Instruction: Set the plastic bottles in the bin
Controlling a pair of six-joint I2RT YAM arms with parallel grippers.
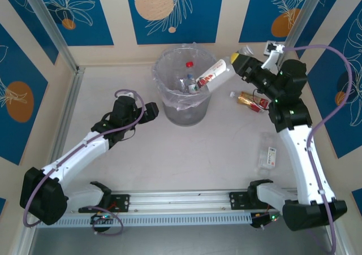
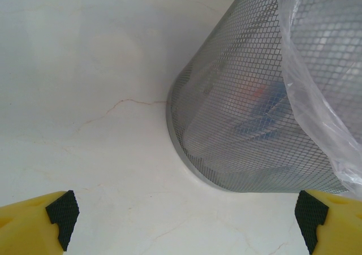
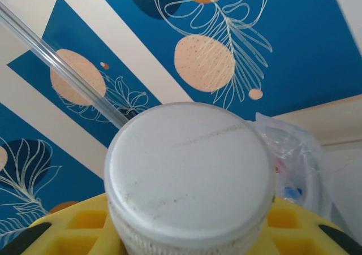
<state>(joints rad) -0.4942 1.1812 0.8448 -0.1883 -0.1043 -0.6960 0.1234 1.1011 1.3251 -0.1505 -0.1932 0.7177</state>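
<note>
The right gripper moves over the bin's opening (image 1: 182,68) next and releases the clear bottle, since the bottle still slants across the bin's rim with its cap outside.
My right gripper (image 1: 242,64) is shut on the capped end of a clear bottle with a red-and-white label (image 1: 214,73). The bottle slants down over the right rim of the grey mesh bin (image 1: 186,112), its base inside the clear bag. Its white cap (image 3: 189,170) sits close up between the yellow fingers (image 3: 68,227). Several small bottles (image 1: 190,83) lie in the bin. A brownish bottle with a red label (image 1: 250,100) and a clear bottle (image 1: 267,156) lie on the table to the right. My left gripper (image 1: 151,112) stands open and empty just left of the bin's base (image 2: 226,153).
The bin's clear bag (image 2: 328,68) hangs over its rim. Patterned blue walls and metal frame posts (image 1: 51,26) enclose the table at the back and sides. A metal rail (image 1: 181,201) with the arm bases runs along the near edge.
</note>
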